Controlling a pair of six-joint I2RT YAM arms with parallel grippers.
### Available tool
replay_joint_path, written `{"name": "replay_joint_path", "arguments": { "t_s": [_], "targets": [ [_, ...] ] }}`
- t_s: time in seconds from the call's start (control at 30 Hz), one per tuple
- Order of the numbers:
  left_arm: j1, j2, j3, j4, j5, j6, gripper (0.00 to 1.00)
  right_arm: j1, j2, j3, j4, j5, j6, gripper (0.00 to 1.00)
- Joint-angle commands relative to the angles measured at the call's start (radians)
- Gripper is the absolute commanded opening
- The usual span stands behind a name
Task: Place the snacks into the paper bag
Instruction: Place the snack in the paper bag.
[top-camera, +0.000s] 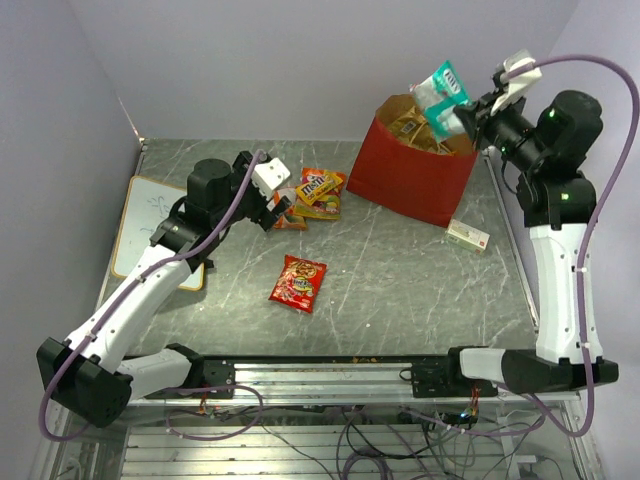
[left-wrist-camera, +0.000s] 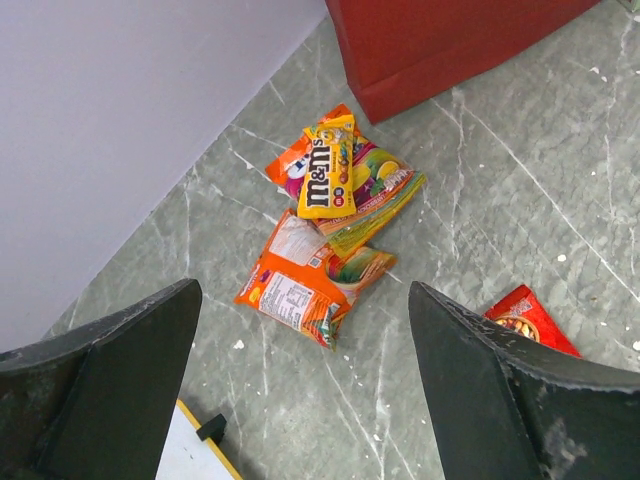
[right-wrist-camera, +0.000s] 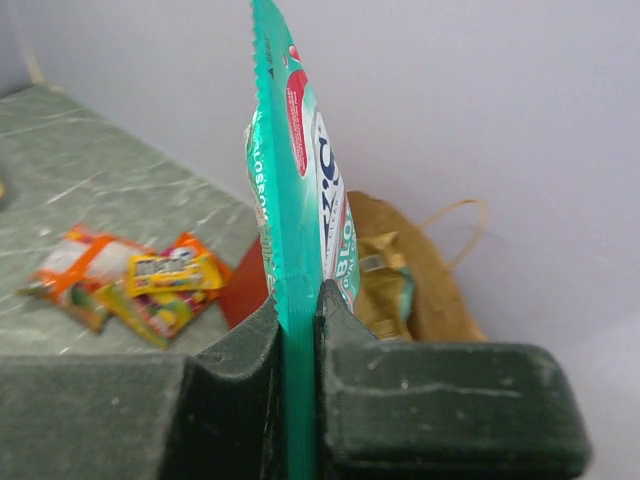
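I need to tilt my right gripper downward next and lower the teal pack into the bag's opening (top-camera: 422, 129) (right-wrist-camera: 393, 275) to let go of it, because the pack is still above the bag's rim.
The red paper bag (top-camera: 405, 180) stands at the back right, brown inside, with packets in it (right-wrist-camera: 385, 285). My right gripper (top-camera: 470, 118) is shut on a teal pack (top-camera: 442, 95) and holds it upright above the bag's mouth; the pack's edge shows pinched between the fingers in the right wrist view (right-wrist-camera: 297, 200). My left gripper (top-camera: 277, 205) is open and empty well above the table, near an orange packet (left-wrist-camera: 300, 285). A yellow M&M's pack (left-wrist-camera: 328, 175) lies on other small packs beyond it. A small red pack (top-camera: 298, 282) lies mid-table.
A flat white board (top-camera: 150, 225) lies at the left under my left arm; its corner shows in the left wrist view (left-wrist-camera: 190, 450). A small white box (top-camera: 467, 235) lies right of the bag. Walls close the back and sides.
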Motion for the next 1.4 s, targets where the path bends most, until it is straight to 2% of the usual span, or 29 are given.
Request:
{"name": "replay_joint_path", "arguments": {
  "t_s": [0.0,0.17,0.33,0.47,0.57,0.83,1.0,1.27,1.37],
  "targets": [
    [0.010,-0.012,0.003,0.045,-0.012,-0.037,0.95,-0.025,0.080,0.127,0.002,0.205,-0.077,0.00],
    [0.012,-0.018,0.001,0.043,-0.009,-0.036,0.95,-0.037,0.200,0.212,-0.002,0.332,-0.160,0.00],
    [0.014,-0.016,-0.003,0.046,-0.001,-0.035,0.94,-0.047,0.345,0.335,-0.108,0.268,-0.214,0.00],
    [0.017,-0.018,-0.009,0.047,0.015,-0.035,0.94,-0.064,0.496,0.493,-0.248,0.161,-0.237,0.00],
    [0.018,-0.018,-0.013,0.047,0.026,-0.037,0.93,-0.087,0.569,0.552,-0.332,0.029,-0.248,0.00],
    [0.024,-0.018,-0.014,0.040,0.050,-0.039,0.93,-0.131,0.731,0.626,-0.482,-0.238,-0.276,0.00],
    [0.029,-0.020,-0.022,0.046,0.066,-0.035,0.93,-0.145,0.813,0.628,-0.494,-0.337,-0.260,0.00],
    [0.037,-0.020,-0.022,0.041,0.095,-0.036,0.93,-0.145,0.913,0.648,-0.482,-0.359,-0.204,0.18],
    [0.038,-0.019,-0.023,0.042,0.096,-0.033,0.93,-0.145,0.905,0.645,-0.471,-0.356,-0.202,0.35]
  ]
}}
